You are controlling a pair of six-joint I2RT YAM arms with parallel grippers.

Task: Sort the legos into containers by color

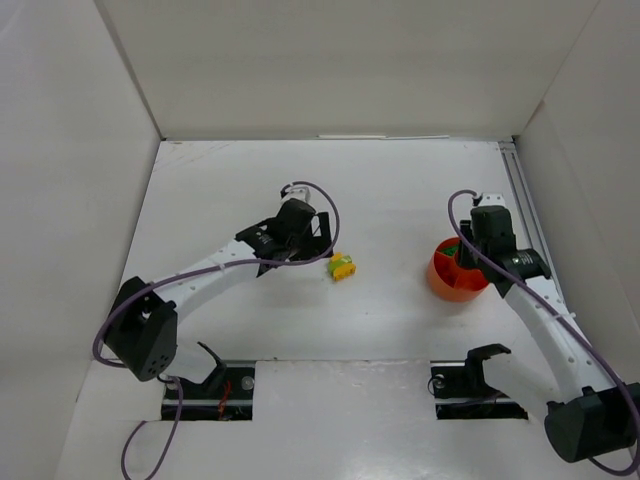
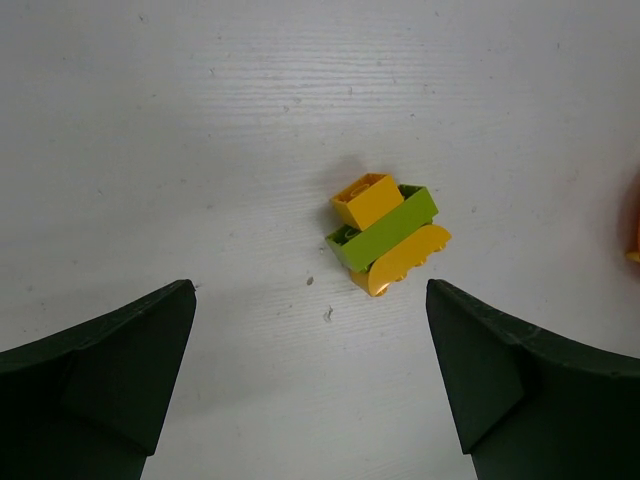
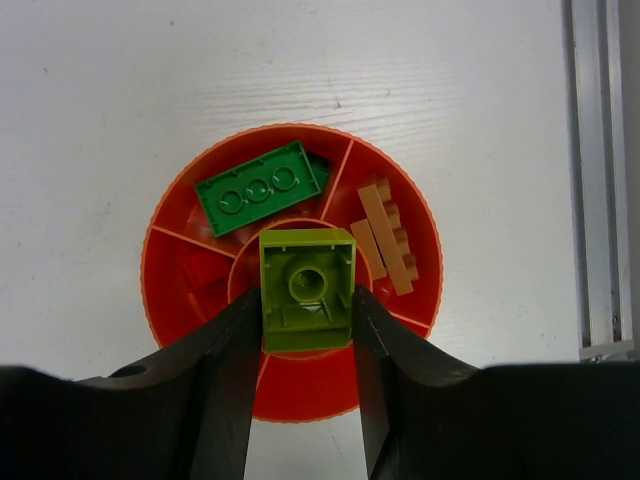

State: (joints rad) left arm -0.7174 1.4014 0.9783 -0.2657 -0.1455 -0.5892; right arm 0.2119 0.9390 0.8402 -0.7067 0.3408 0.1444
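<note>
My left gripper needs to move to its right in the top view and down to the small yellow lego, turning to the yellow lego's slant.
My right gripper (image 3: pixel 305 300) is shut on a lime green lego (image 3: pixel 305 288), held hollow side up over the middle of the orange bowl (image 3: pixel 180 240). The bowl (image 1: pixel 447 284) holds a dark green lego (image 3: pixel 260 188) in its far compartment, brown legos (image 3: pixel 385 237) in the right one and red legos (image 3: pixel 205 275) in the left one. My left gripper (image 2: pixel 310 330) is open above the table, just short of a small cluster of two yellow legos and one lime green lego (image 2: pixel 388 234). That cluster (image 1: pixel 342 267) lies mid-table.
White walls enclose the table at the back and both sides. A metal rail (image 3: pixel 600 170) runs along the right edge close to the bowl. The arm bases (image 1: pixel 220 385) sit at the near edge.
</note>
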